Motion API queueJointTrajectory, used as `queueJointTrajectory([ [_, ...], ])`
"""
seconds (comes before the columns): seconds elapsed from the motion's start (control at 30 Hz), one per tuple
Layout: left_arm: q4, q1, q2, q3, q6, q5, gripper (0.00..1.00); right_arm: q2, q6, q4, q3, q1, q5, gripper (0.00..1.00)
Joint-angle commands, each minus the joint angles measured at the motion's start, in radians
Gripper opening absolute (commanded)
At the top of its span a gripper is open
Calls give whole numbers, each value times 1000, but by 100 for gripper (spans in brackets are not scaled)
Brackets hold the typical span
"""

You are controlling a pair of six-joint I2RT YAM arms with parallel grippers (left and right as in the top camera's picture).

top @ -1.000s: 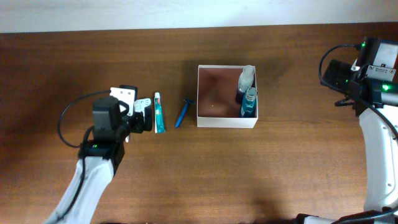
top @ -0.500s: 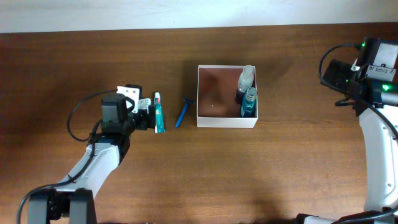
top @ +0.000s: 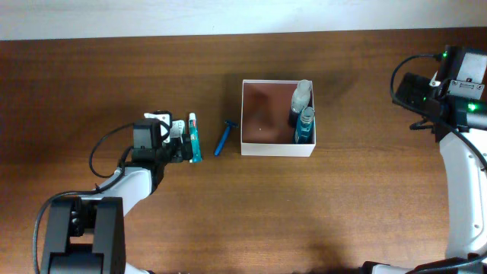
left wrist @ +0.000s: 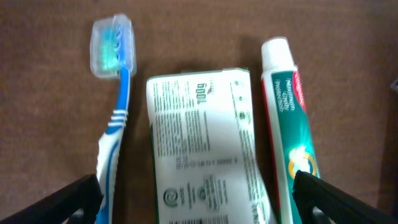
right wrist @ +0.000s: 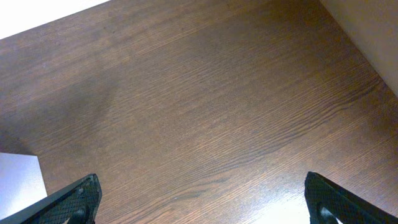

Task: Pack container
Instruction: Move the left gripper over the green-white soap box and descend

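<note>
My left gripper's fingers reach over the toothbrush and tube, so the gripper should next move slightly outward along the green-and-white packet (left wrist: 205, 149) and narrow onto the packet's long sides.
The container (top: 259, 114), a square white-walled box with a reddish-brown bottom, sits mid-table. It holds a clear bottle (top: 301, 97) and a blue bottle (top: 304, 126) along its right wall. My left gripper (top: 181, 141) is open and low over a green-and-white packet (left wrist: 205, 149), which lies between its fingers (left wrist: 78, 198). A blue toothbrush (left wrist: 112, 112) lies left of the packet and a toothpaste tube (left wrist: 287, 124) lies right of it. The tube also shows in the overhead view (top: 195, 137). My right gripper (right wrist: 202, 199) is open and empty above bare table at the far right.
A blue razor (top: 223, 138) lies between the toothpaste and the container's left wall. A corner of the container (right wrist: 18, 186) shows at the lower left of the right wrist view. The table's back edge meets a pale wall (top: 228, 15).
My left gripper has moved a little right and come down over the packet, next to the toothpaste. The right arm has not moved.
</note>
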Motion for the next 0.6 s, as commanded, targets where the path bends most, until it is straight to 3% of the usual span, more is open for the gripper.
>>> queueJointTrajectory([
  [0.0,49,-1,19,8,-9,-6,95,5,12,0,8,0,6,99],
  [0.2,57,-9,19,8,-9,-7,72,5,12,1,8,0,6,99],
  [0.57,94,-37,22,8,-9,-16,64,5,12,0,8,0,6,99],
])
